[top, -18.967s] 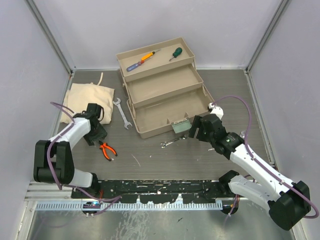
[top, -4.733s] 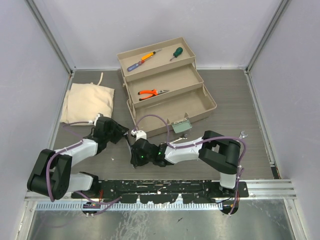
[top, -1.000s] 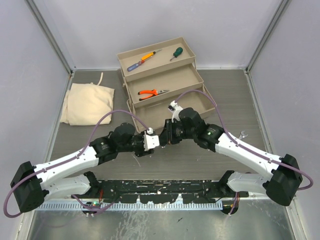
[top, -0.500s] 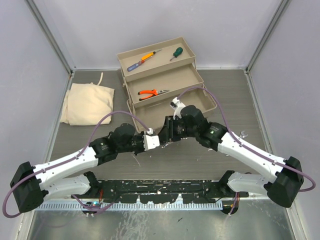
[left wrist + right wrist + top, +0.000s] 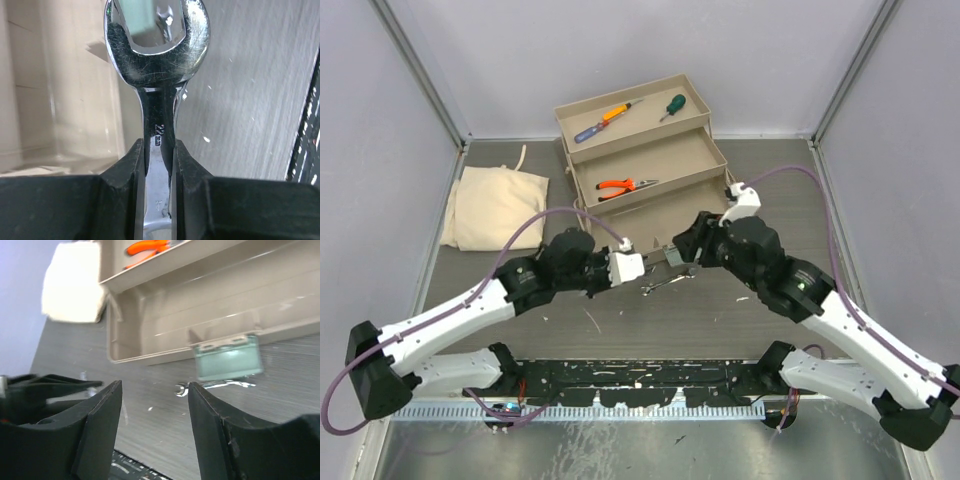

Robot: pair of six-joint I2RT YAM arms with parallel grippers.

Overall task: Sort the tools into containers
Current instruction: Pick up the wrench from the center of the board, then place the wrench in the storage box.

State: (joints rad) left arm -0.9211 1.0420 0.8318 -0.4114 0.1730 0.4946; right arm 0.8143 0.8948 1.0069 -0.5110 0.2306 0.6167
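The empty inside of the bottom tray is outward of the left gripper and below it, so next the left gripper should move outward, go down over the tray's bottom and let go of the wrench's handle.
My left gripper [image 5: 642,266] is shut on the shank of a large silver wrench [image 5: 156,75]. The wrench's open end points at the toolbox's pale green latch [image 5: 680,251]. My right gripper [image 5: 688,240] hangs open and empty just right of the latch, in front of the bottom tray [image 5: 650,225]; in the right wrist view its fingers [image 5: 102,415] stand wide apart. A small wrench [image 5: 667,285] lies on the table below the latch. Orange-handled pliers [image 5: 623,185] lie in the middle tray [image 5: 685,160]. Two screwdrivers [image 5: 605,120] and a green-handled one [image 5: 670,105] lie in the top tray [image 5: 692,95].
A cream cloth bag [image 5: 498,205] lies at the left of the table. The cell's grey walls stand close on both sides, and a black rail [image 5: 640,378] runs along the near edge by the arm bases.
The left gripper has shut on the large wrench. The right gripper has opened, let go of it and drawn back up and to the right.
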